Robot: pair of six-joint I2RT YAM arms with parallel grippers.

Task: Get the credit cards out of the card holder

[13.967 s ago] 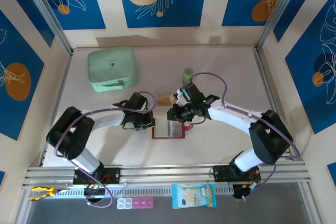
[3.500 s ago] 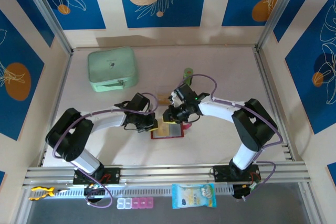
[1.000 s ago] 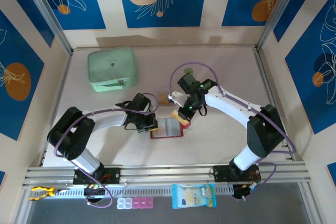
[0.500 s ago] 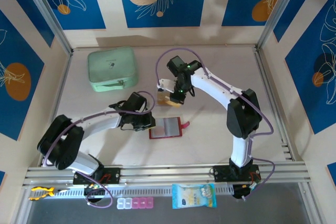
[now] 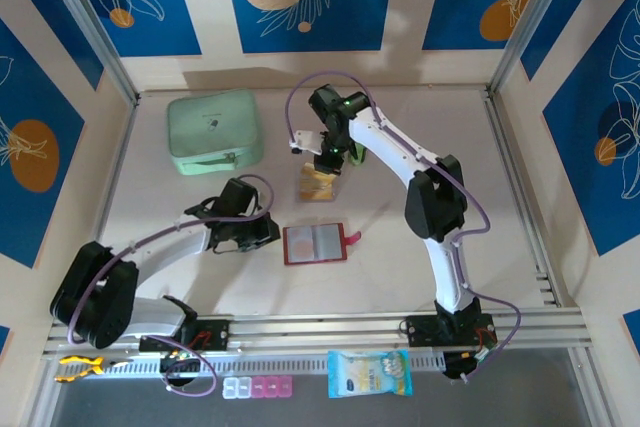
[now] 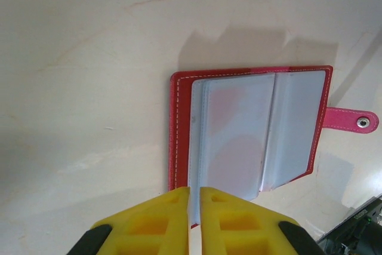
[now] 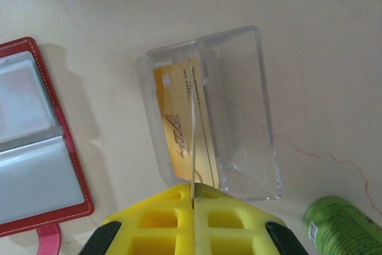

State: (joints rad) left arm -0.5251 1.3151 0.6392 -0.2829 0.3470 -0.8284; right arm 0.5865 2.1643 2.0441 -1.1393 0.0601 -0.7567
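Note:
The robot's right gripper will next lower the edge-on credit card it holds over the tan card in the clear box, then let go of the edge-on card.
The card holder (image 5: 314,244), a dark red wallet, lies open and flat mid-table with its grey sleeves (image 6: 236,135) up and its pink strap tab (image 6: 351,121) to the right. Its visible sleeves look empty. My left gripper (image 6: 194,192) hovers at the wallet's near edge, shut but for a thin slit, holding nothing; from above, this left gripper (image 5: 268,235) sits just left of the wallet. My right gripper (image 7: 194,194) is shut on a credit card (image 7: 193,141) seen edge-on over a clear box (image 7: 239,117). Another tan card (image 7: 175,125) lies inside.
A mint-green zip case (image 5: 214,130) rests at the back left. A green bottle (image 7: 340,228) stands just right of the clear box (image 5: 316,183), under the right arm. The wallet (image 7: 36,147) lies close to the box's near side.
The right gripper carried a card from the wallet back to the clear box. The left gripper released the wallet's left edge and drew back left. The wallet now lies flat.

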